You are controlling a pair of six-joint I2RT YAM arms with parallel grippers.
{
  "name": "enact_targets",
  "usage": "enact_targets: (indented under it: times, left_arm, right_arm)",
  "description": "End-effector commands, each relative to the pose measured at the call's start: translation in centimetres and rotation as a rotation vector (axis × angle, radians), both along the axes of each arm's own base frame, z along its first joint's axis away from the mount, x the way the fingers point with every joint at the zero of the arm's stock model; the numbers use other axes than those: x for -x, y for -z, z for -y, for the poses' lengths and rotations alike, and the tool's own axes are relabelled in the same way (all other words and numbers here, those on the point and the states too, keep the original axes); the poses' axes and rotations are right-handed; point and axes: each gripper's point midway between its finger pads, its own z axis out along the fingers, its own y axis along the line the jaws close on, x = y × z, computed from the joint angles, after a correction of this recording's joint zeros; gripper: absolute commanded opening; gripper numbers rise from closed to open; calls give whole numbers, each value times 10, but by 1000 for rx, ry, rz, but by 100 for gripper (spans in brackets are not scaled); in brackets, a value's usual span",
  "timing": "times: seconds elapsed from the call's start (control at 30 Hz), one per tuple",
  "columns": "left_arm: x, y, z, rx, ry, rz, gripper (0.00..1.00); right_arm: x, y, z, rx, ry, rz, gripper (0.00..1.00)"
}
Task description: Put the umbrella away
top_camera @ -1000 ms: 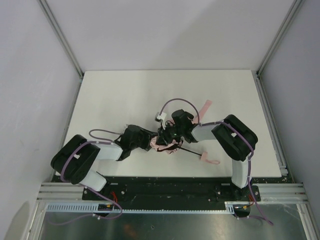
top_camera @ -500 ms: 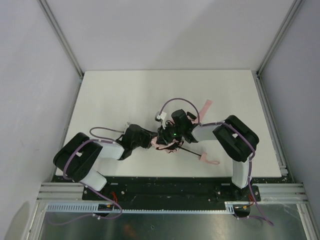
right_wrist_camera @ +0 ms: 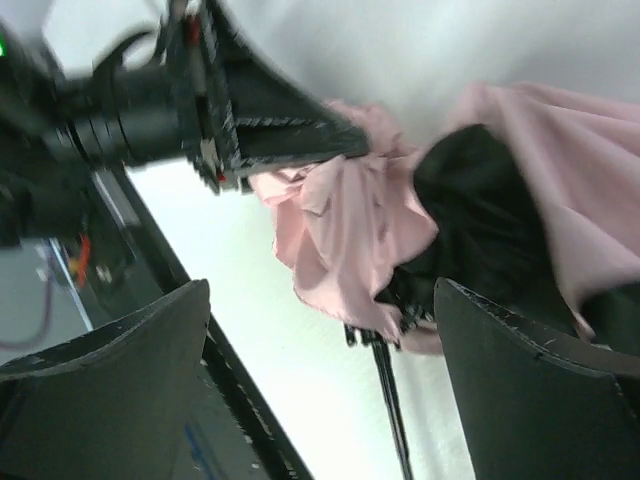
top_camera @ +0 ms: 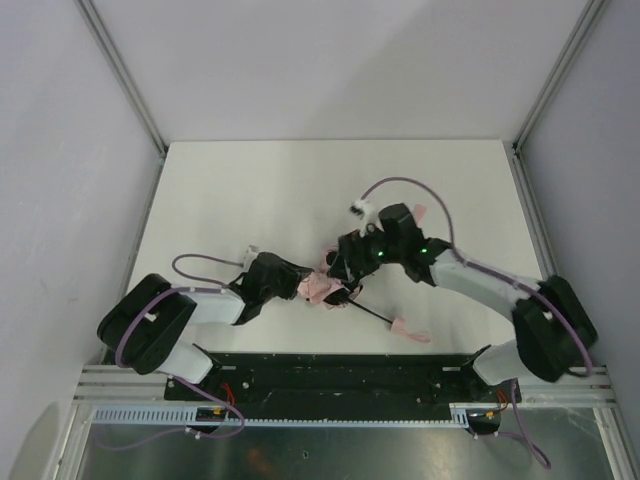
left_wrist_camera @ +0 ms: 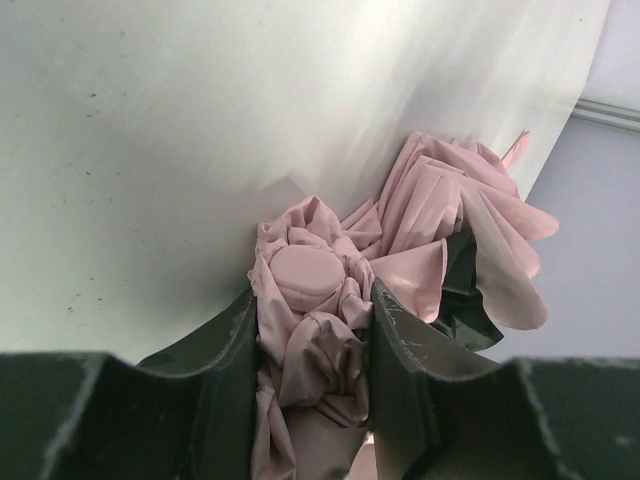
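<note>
My right gripper swings from above the umbrella's canopy onto the thin pink strap next, as that strap lies outward and to its right in the top view.
The umbrella (top_camera: 322, 290) lies near the table's front middle, its pale pink fabric bunched and its thin black shaft (top_camera: 372, 312) running right to the small pink handle (top_camera: 408, 330). My left gripper (left_wrist_camera: 312, 340) is shut on the bunched fabric just below the round pink cap (left_wrist_camera: 305, 270). In the top view the left gripper (top_camera: 298, 285) sits at the umbrella's left end. My right gripper (right_wrist_camera: 320, 350) stands wide open just above the fabric (right_wrist_camera: 350, 230) and shaft (right_wrist_camera: 390, 400), holding nothing; from above, the right gripper (top_camera: 345, 268) hovers over the canopy.
A pink strip of fabric (top_camera: 416, 212) lies behind the right wrist, partly hidden by it. The white table (top_camera: 230, 190) ends at a black front rail (top_camera: 330, 370). Grey walls and metal posts close the sides. The left gripper's body (right_wrist_camera: 250, 110) fills the right wrist view's top left.
The right gripper has opened wide and let go of the umbrella; its wrist drew back to the right and its elbow swung out right. The left gripper stays shut on the fabric.
</note>
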Motion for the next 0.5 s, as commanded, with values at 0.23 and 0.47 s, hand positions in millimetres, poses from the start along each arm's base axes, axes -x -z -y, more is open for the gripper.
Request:
enact_targets:
  times: [0.23,0.47]
  left_arm:
    - [44,59,-53,-308,2,-135,0]
    - [46,57,-47,-293,16,-136,0]
  right_arm:
    - [-59,-11,160,-319,1064,-416,93]
    - [-100,17,167,-419,1109,-483,78]
